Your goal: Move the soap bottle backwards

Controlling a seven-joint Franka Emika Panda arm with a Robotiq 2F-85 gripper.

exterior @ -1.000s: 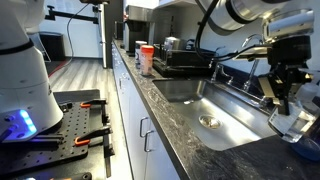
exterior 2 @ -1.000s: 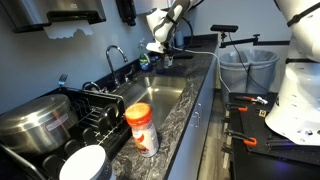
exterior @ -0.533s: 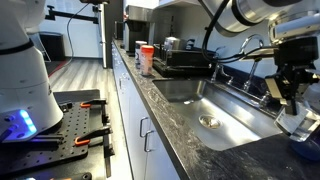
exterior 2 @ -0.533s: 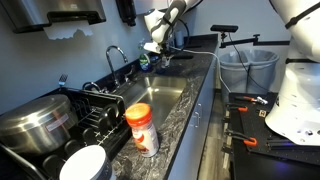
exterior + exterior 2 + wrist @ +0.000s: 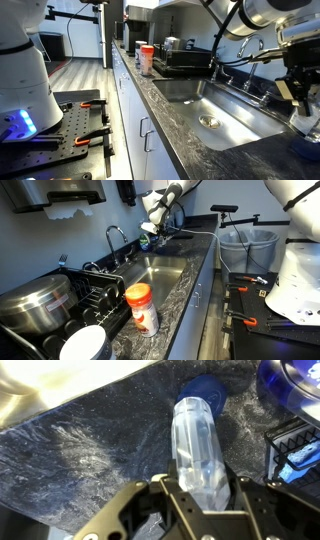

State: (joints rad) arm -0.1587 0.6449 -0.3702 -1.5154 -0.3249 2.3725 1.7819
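Note:
My gripper lowers and turns toward the blue disc (image 5: 205, 389) below it next and releases the bottle there, because the bottle still hangs above the counter.
In the wrist view the clear soap bottle (image 5: 195, 445) stands between my fingers, with the dark speckled countertop (image 5: 90, 450) below it. My gripper (image 5: 200, 486) is shut on the bottle's body. In an exterior view my gripper (image 5: 299, 92) hangs at the far right, over the counter behind the sink, with the pale bottle (image 5: 304, 119) under it. In an exterior view my gripper (image 5: 152, 226) is at the far end of the counter near the faucet. The pump head is hidden.
A steel sink (image 5: 205, 105) is set in the counter, with a faucet (image 5: 114, 236) behind it. An orange-lidded container (image 5: 141, 307) stands near a dish rack (image 5: 95, 290) and a pot (image 5: 40, 302). Blue objects (image 5: 288, 375) and a dark rack (image 5: 295, 450) lie close to the bottle.
My gripper, with the bottle in it, has moved toward the back of the counter, shifting right in one exterior view and slightly left in the other.

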